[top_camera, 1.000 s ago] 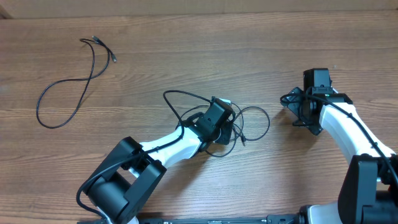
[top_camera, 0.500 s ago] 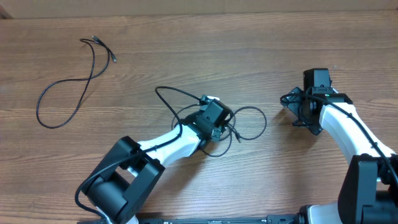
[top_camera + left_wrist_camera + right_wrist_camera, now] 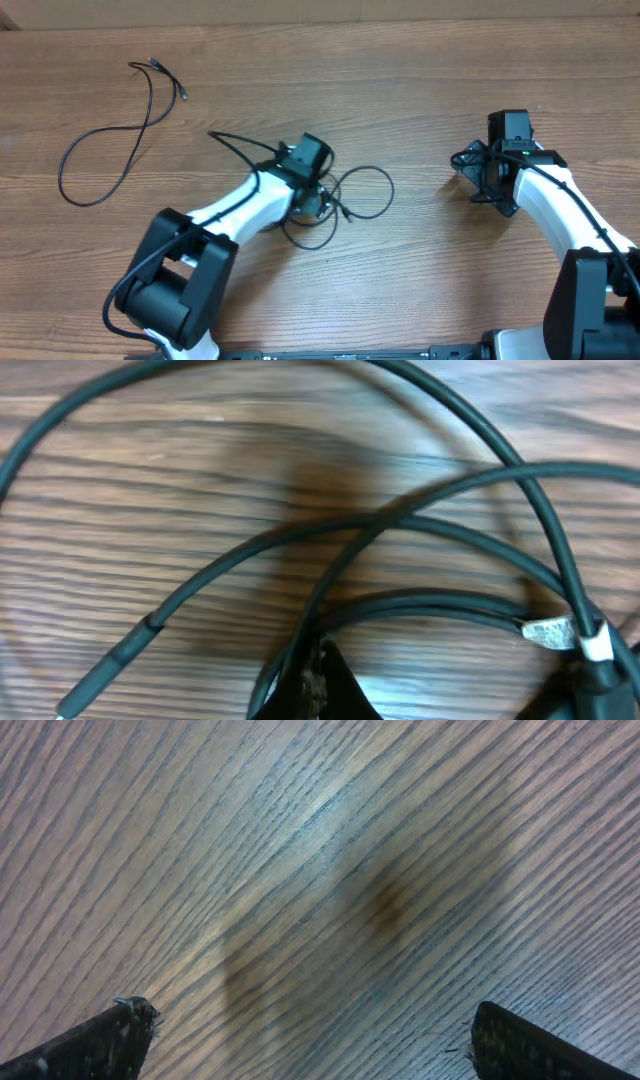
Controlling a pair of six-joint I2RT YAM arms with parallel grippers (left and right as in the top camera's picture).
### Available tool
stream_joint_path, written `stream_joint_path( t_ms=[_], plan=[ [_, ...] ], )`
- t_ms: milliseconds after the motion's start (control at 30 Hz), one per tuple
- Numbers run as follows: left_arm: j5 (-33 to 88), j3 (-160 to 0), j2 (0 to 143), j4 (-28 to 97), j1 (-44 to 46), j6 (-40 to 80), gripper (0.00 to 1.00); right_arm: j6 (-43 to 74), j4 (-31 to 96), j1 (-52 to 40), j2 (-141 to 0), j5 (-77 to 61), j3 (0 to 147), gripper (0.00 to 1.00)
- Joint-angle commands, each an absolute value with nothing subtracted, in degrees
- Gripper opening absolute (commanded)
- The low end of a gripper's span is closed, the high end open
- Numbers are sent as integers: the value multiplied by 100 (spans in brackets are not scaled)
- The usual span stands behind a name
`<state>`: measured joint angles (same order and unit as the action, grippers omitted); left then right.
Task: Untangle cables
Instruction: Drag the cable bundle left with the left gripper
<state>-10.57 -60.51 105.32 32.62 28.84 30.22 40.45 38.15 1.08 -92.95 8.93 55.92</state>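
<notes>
Next, my left gripper drags its cable a little to the left in the overhead view, pulling the tangle along since loops cross it, and the cable will slip out of the closed fingers before they open higher up, still over the tangle.
A tangle of thin black cables (image 3: 350,192) lies in loops at the middle of the table. My left gripper (image 3: 308,190) sits over its left part, shut on one of the cables. In the left wrist view the closed fingertips (image 3: 322,678) pinch a cable (image 3: 420,605) low in the frame, and other loops cross the wood above them. One plug has a white tag (image 3: 548,630). A separate cable (image 3: 110,140) lies alone in a long loop at the far left. My right gripper (image 3: 472,176) hovers open over bare wood at the right, its fingertips (image 3: 120,1025) wide apart with nothing between them.
The wooden table (image 3: 420,90) fills the views. The right arm's own thicker black wiring (image 3: 520,150) runs along its wrist.
My left gripper has closed on a cable and moved left and slightly back, dragging the tangle with it. The right arm has not moved.
</notes>
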Motion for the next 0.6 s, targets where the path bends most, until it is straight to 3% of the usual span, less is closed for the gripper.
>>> stream_joint_path(
  t_ms=[0, 67, 267, 567],
  plan=[
    [-1015, -6101, 10486, 3876, 2340, 3131, 4, 4003, 3785, 126, -9205, 897, 5594, 100],
    [-1205, -6101, 10486, 4211, 2095, 2985, 9, 4003, 3785, 126, -9205, 897, 5594, 100],
    [-1280, -6348, 10486, 5098, 1476, 2919, 4, 4003, 3785, 126, -9205, 897, 5594, 100],
    [451, -7443, 10481, 5778, 1509, 2075, 4, 4003, 3782, 126, -9205, 897, 5594, 100]
  ],
)
